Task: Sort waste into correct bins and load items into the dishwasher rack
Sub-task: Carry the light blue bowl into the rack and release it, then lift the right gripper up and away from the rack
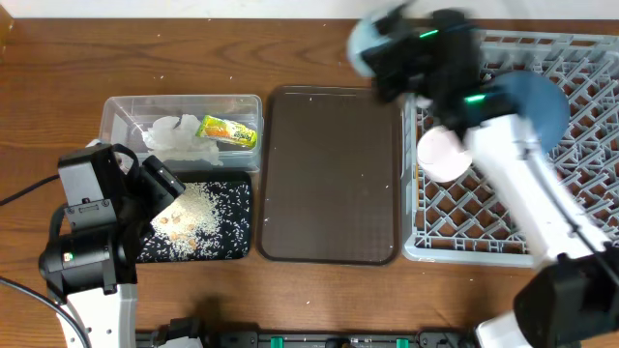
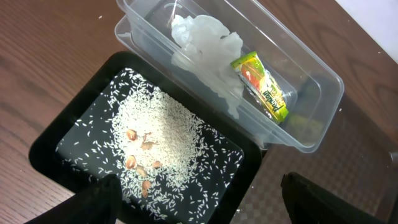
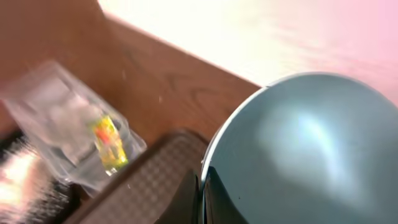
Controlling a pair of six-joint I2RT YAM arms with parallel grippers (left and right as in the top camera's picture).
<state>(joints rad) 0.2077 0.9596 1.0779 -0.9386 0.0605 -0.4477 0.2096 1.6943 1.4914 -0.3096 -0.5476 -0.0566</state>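
Observation:
My right gripper will swing to the right in the overhead view and go down to let go beyond the pale pink bowl (image 1: 441, 155), since the rack holds dishes.
My right gripper (image 1: 385, 60) is shut on the rim of the small light blue bowl (image 1: 365, 39) and holds it above the far edge of the brown tray, blurred by motion. In the right wrist view the fingers (image 3: 202, 193) pinch the bowl's rim (image 3: 298, 143). The grey dishwasher rack (image 1: 580, 58) holds the dark blue bowl-plate (image 1: 537, 101) and the pale pink bowl (image 1: 441, 155). My left gripper (image 1: 160, 186) (image 2: 205, 208) is open and empty over the black tray (image 2: 50, 146), which holds rice and food bits (image 2: 155, 140). The clear tub (image 2: 311, 81) holds the napkin (image 2: 205, 46) and the wrapper (image 2: 264, 90). The cup and chopsticks are out of view.
The dark brown serving tray (image 1: 334, 174) lies between the bins and the rack, with a few rice grains on it. The black tray (image 1: 237, 242) sits just in front of the clear tub (image 1: 121, 106).

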